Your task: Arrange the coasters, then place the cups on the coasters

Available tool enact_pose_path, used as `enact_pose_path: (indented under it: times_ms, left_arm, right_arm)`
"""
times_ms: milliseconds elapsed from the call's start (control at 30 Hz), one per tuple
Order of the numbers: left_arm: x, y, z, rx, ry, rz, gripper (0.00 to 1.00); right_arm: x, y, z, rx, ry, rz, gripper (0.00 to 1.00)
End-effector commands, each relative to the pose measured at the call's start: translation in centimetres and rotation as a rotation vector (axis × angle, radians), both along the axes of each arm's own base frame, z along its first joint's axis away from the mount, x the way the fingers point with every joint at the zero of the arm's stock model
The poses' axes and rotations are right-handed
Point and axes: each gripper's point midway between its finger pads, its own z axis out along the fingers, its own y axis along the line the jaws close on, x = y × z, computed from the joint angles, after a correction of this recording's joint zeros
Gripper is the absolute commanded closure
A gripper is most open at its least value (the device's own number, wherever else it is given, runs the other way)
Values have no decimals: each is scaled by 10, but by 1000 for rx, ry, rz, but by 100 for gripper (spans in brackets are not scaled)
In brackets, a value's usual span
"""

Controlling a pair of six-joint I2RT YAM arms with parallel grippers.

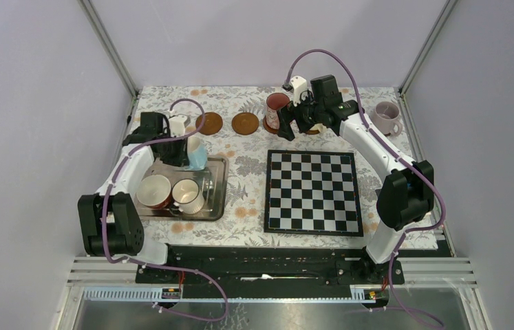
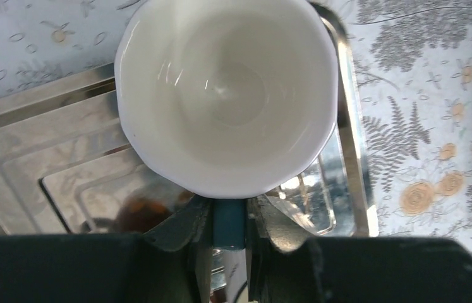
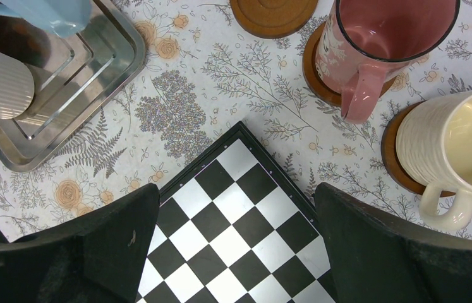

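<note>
The tray's far corner is below my left gripper, to the right in the top view. I will bring my left gripper down that way next and let go of the light blue cup's handle.
My left gripper [image 2: 229,218] is shut on the blue handle of the light blue cup [image 2: 227,95], white inside, over the far right corner of the metal tray [image 2: 347,126]. From above, that cup [image 1: 197,155] sits at the tray's far end. My right gripper [image 3: 236,196] hangs open and empty above the chessboard's far edge. Just beyond it the pink cup [image 3: 385,44] and the cream cup [image 3: 454,145] each stand on a coaster [image 3: 312,69]. Two bare coasters [image 1: 209,124] [image 1: 245,124] lie to their left.
The tray [image 1: 216,185] also holds a wide dark-red cup [image 1: 153,191] and a white ribbed cup [image 1: 188,196]. A lilac cup [image 1: 385,117] stands at the far right. The chessboard [image 1: 312,192] lies in the middle right of the floral cloth.
</note>
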Motion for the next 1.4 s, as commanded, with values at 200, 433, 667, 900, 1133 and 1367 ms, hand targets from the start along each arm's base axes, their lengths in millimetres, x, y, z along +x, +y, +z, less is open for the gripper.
enact_pose_path:
  times_ms: [200, 433, 667, 900, 1133, 1367]
  left_arm:
    - [19, -48, 27, -40, -118, 21, 100]
    - [4, -62, 11, 0, -108, 53, 100]
    - [0, -58, 3, 30, -107, 107, 100]
    - [-11, -68, 0, 20, -73, 78, 83]
    - [-17, -71, 0, 36, -77, 61, 66]
    - [-25, -74, 3, 36, -44, 47, 57]
  right_arm:
    - [-7, -6, 18, 5, -22, -12, 0]
    - [-7, -9, 18, -4, -27, -16, 0]
    - [-7, -8, 17, 0, -21, -14, 1]
    - [-8, -8, 17, -2, -22, -16, 0]
    - [-7, -7, 17, 5, -22, -19, 1]
    - [-8, -8, 16, 4, -18, -17, 0]
